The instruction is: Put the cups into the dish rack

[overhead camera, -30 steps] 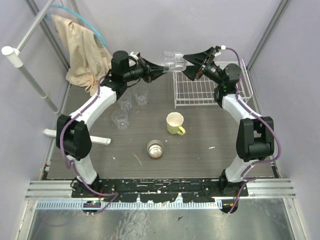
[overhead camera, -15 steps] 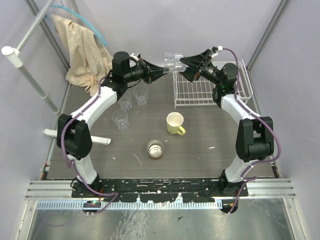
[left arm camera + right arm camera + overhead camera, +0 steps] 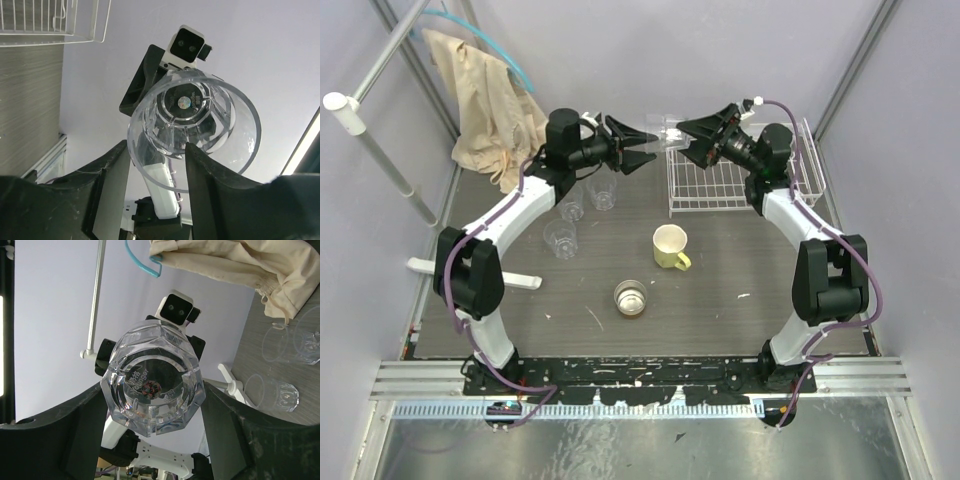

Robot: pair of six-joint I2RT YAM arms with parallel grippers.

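Observation:
I need to turn my right gripper downward and lower it onto the dish rack's far corner (image 3: 803, 140) by the side of the dish rack, to let go there, because the dish rack is empty.
A clear faceted tumbler (image 3: 670, 132) hangs in the air at the back, lying sideways between my two arms. My right gripper (image 3: 685, 141) is shut on its thick base (image 3: 152, 385), with a finger against each side. My left gripper (image 3: 648, 145) stands open around the tumbler's rim (image 3: 192, 125), its fingers apart from the glass. Three more clear tumblers (image 3: 603, 190) (image 3: 570, 205) (image 3: 560, 238) stand on the table at the left. The pale yellow mug (image 3: 669, 246) and the round metallic cup (image 3: 631, 297) sit mid-table. The white wire dish rack (image 3: 720, 182) lies at the back right, below my right gripper.
A beige cloth bag (image 3: 485, 100) hangs at the back left beside a white pole (image 3: 380, 150). A white bar (image 3: 470, 270) lies on the table by the left arm. Grey walls close in the back and sides.
My left gripper has opened and let go of the tumbler's rim. My right gripper has closed on the tumbler's base and now carries it alone.

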